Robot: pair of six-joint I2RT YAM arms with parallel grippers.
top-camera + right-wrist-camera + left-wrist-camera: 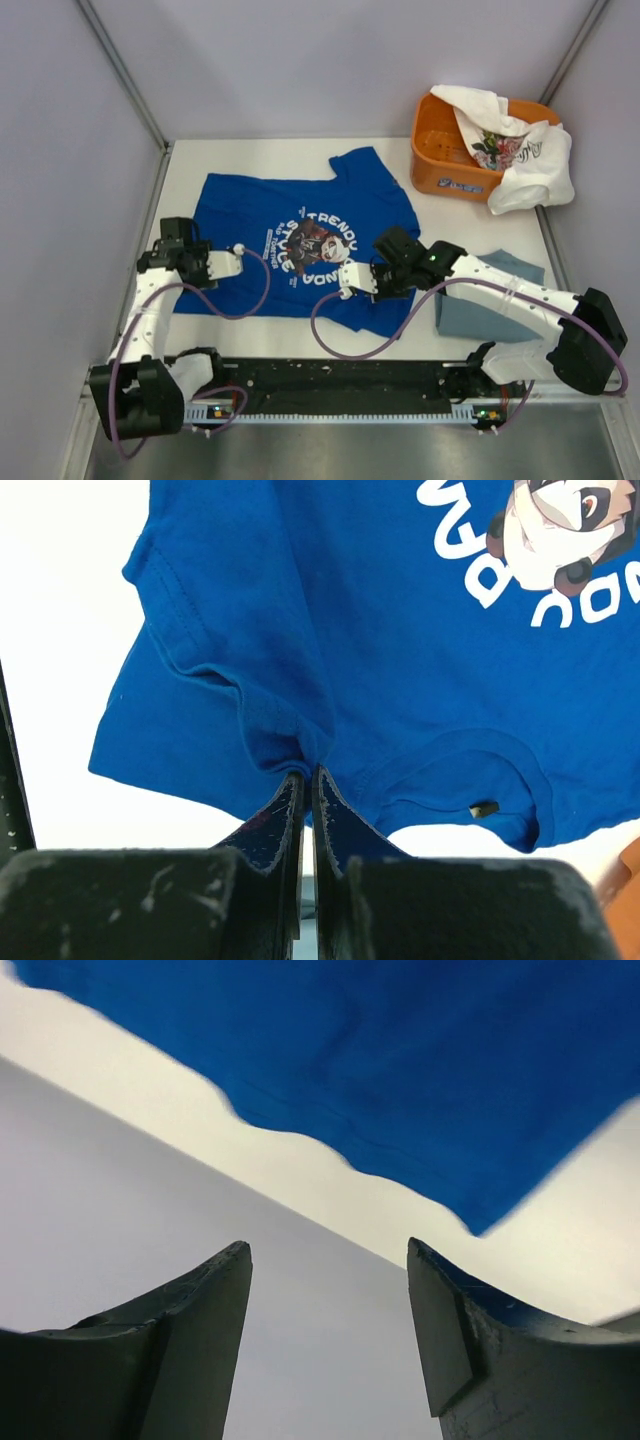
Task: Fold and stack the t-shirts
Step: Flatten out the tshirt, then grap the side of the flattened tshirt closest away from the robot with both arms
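Observation:
The left gripper draws back toward the base next and lowers its open fingers astride the shirt's near hem corner (179, 306) (478, 1220).
The royal-blue t-shirt (300, 225) with a round chest print lies spread on the white table. My right gripper (347, 281) is shut on a pinched fold of this shirt near a sleeve and the collar; in the right wrist view the gripper (311, 772) grips the blue cloth (330, 610). My left gripper (232, 261) is over the shirt's left part, open and empty; the left wrist view shows the gripper (330, 1260) with only the shirt's edge (420, 1070) beyond it. The grey-blue t-shirt (492, 305) lies folded under my right arm. The white floral t-shirt (515, 150) hangs over the basket.
The orange plastic basket (437, 165) stands at the back right of the table. Grey walls close in the table (190, 165) on the left, back and right. A black rail with the arm bases runs along the near edge.

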